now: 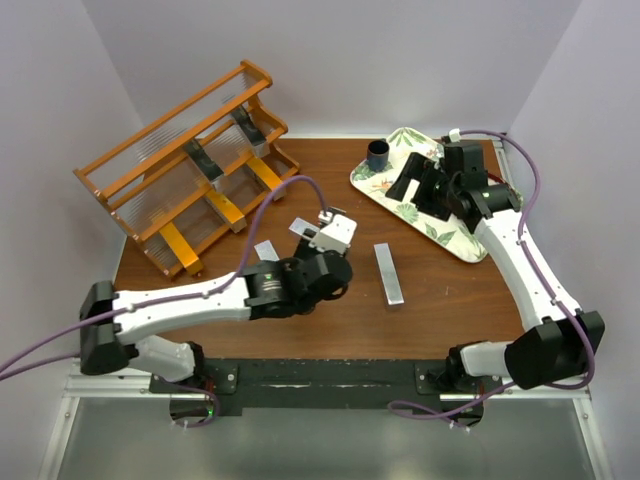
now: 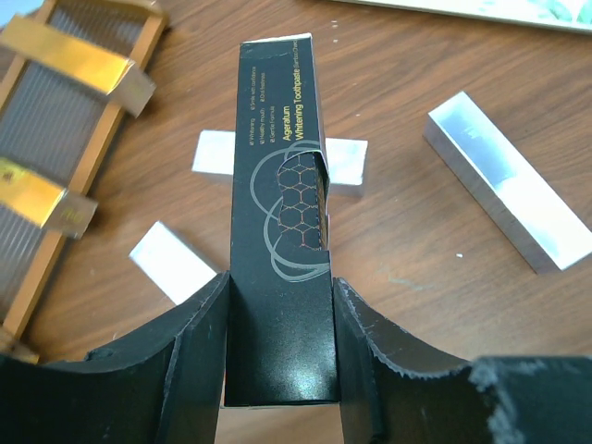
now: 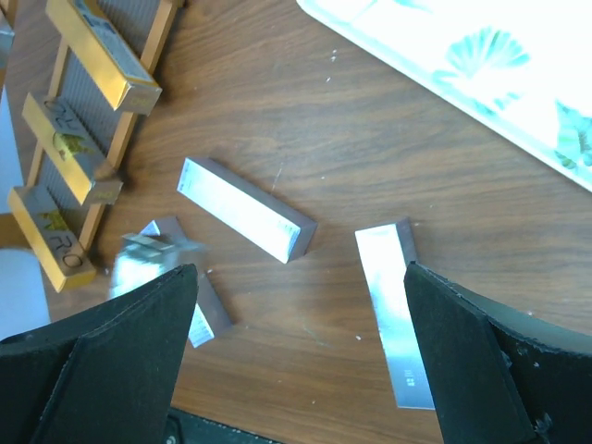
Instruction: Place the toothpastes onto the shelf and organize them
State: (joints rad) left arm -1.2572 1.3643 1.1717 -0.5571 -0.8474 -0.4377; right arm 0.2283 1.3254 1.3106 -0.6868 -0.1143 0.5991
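My left gripper holds the carton, and dark toothpastes line the middle level's empty end (image 1: 151, 196), so next it will swing outward, to the left in the top view, and let go of the carton there.
My left gripper (image 2: 282, 287) is shut on a black toothpaste carton (image 2: 282, 185) and holds it above the table; from the top camera that gripper (image 1: 312, 240) sits mid-table, right of the shelf (image 1: 190, 170). Orange-gold toothpastes (image 1: 225, 210) and dark ones (image 1: 205, 160) lie on the shelf's tiers. Silver toothpastes lie loose on the table: one (image 1: 390, 272) right of centre, one (image 2: 171, 264) near the shelf, one (image 2: 347, 162) partly behind the black carton. My right gripper (image 1: 415, 180) hangs open over the tray, nothing between its fingers (image 3: 139, 342).
A floral white tray (image 1: 470, 245) lies at the back right with a small dark cup (image 1: 379, 155) at its far corner. White walls enclose the table on three sides. The left arm's purple cable (image 1: 275, 200) arcs over the table by the shelf.
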